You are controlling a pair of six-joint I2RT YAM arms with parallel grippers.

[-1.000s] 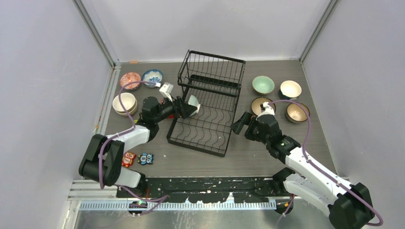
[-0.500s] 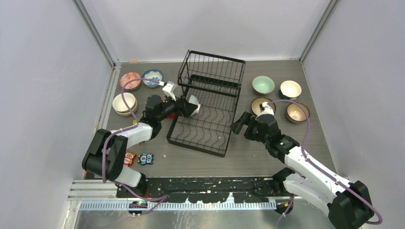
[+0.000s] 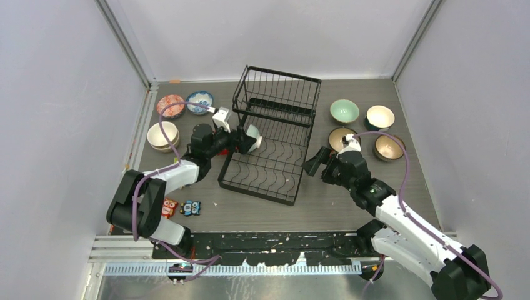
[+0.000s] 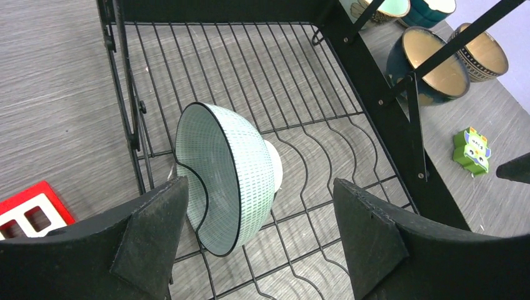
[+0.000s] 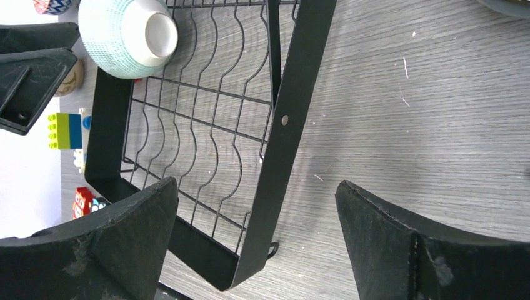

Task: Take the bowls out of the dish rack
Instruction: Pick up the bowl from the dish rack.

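Note:
My left gripper will go down next over the upper rim of the pale green bowl, one finger inside and one outside, because that rim is clear of the rack's wires.
The black wire dish rack [image 3: 257, 188] stands mid-table. One pale green bowl [image 3: 252, 138] stands on its edge in the slotted tray, near the rack's left side. My left gripper [image 3: 242, 141] is open around it. In the left wrist view the bowl [image 4: 228, 169] sits by the left finger [image 4: 150, 231], with a wide gap to the right finger [image 4: 369, 237]. My right gripper [image 3: 314, 163] is open at the rack's right side. In the right wrist view it straddles the rack's frame bar [image 5: 287, 119] without touching it. The bowl [image 5: 128, 34] shows at that view's top left.
Several bowls stand on the table to the right of the rack, among them a pale green one [image 3: 344, 111] and a tan one [image 3: 389, 147]. At the left are a red patterned bowl [image 3: 170, 105], a blue-and-white one [image 3: 200, 100] and stacked cream ones [image 3: 162, 135]. Toy blocks [image 3: 180, 207] lie near the left arm.
My left gripper has opened wider and edged further in around the bowl, which stays on its edge in the tray. The right gripper has shifted slightly.

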